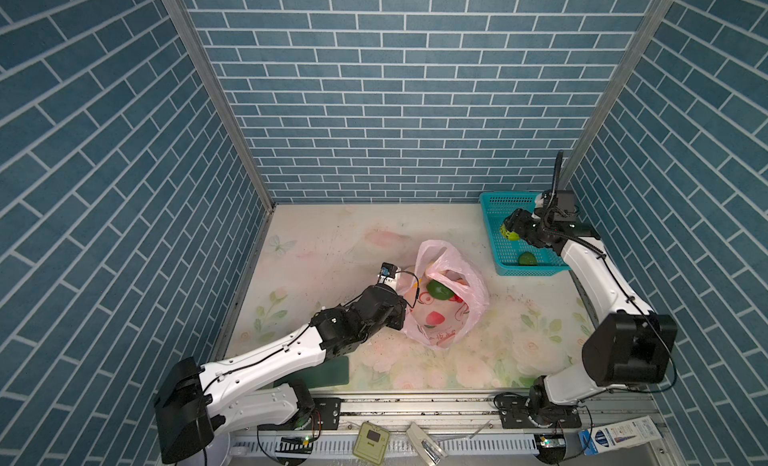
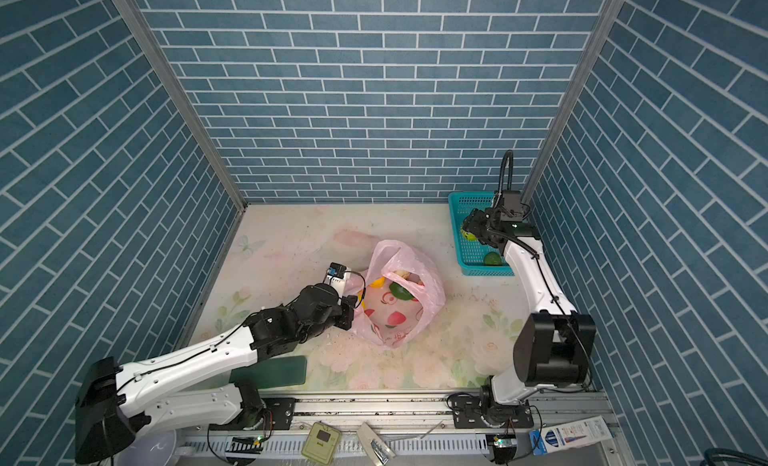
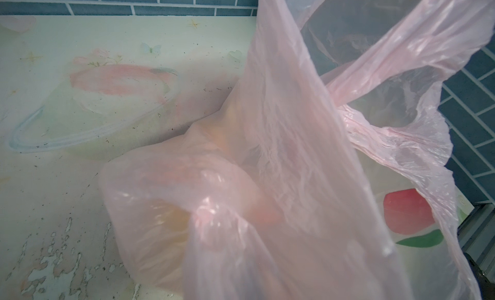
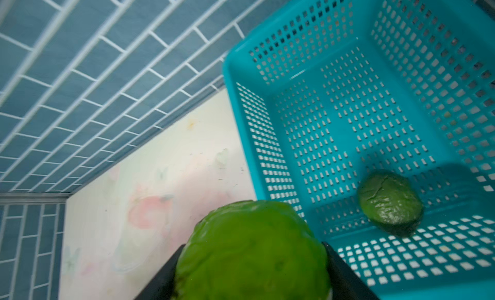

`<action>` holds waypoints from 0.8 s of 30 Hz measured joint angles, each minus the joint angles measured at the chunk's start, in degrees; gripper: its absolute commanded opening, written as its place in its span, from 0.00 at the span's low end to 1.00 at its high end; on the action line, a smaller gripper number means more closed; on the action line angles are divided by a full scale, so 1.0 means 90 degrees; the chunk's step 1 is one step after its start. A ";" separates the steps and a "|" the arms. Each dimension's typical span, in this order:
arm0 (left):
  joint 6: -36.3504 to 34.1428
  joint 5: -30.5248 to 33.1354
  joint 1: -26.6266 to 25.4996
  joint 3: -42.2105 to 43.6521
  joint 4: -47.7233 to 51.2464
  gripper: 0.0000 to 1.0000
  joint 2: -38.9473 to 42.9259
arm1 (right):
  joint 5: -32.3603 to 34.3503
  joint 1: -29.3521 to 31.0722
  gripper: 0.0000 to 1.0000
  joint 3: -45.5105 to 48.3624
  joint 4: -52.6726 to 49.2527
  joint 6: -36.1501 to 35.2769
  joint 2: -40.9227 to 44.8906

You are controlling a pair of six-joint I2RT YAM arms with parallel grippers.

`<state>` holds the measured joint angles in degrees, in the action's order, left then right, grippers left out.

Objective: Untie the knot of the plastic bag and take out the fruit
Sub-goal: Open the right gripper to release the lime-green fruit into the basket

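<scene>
I will move my right gripper down to the basket's bottom next and let go of the light green fruit, because the bottom of the basket beside the dark green fruit [image 1: 509, 259] [image 4: 332, 211] is below the gripper.
The pink plastic bag [image 1: 471, 306] sits mid-table with its mouth wide open; no knot shows. Inside lie fruit: a dark green one [image 1: 438, 290], a yellow one [image 2: 377, 281] and a whitish one [image 2: 402, 273]. My left gripper [image 1: 402, 308] is at the bag's left rim, shut on the pink film, which covers its jaws in the left wrist view, where the bag [image 3: 281, 124] is pulled up taut. My right gripper [image 1: 508, 232] hangs over the left edge of the teal basket [image 1: 494, 202], shut on a light green fruit [image 4: 251, 253].
Another dark green fruit [image 4: 389, 202] lies in the basket at its near end. A dark green board [image 1: 328, 370] lies at the front left under the left arm. Blue brick walls close in the back and both sides.
</scene>
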<state>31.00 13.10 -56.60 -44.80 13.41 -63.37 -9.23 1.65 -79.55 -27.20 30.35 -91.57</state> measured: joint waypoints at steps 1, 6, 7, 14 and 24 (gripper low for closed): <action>0.0000 0.0000 0.0000 0.0000 -0.0002 0.00 -0.0002 | 0.0000 -0.0078 0.51 0.0000 0.0075 -0.0068 -0.0243; 0.0002 0.0022 0.0000 -0.0034 -0.0005 0.00 0.0005 | 0.0041 -0.0304 0.54 0.0002 0.0381 -0.0347 -0.1088; 0.0002 0.0024 0.0000 -0.0034 -0.0005 0.00 0.0005 | 0.0049 -0.0323 0.55 0.0002 0.0437 -0.0396 -0.1212; 0.0005 0.0102 0.0000 -0.0039 0.0000 0.00 0.0034 | 0.0051 -0.0345 0.71 0.0002 0.0607 -0.0559 -0.1630; 0.0007 0.0136 0.0000 -0.0080 0.0005 0.00 0.0058 | 0.0119 -0.0345 0.85 -0.0002 0.0563 -0.0716 -0.1719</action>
<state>31.07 14.33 -56.60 -45.52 13.45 -62.85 -8.16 -1.45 -79.57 -22.13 23.90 -107.04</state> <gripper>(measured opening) 0.044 0.837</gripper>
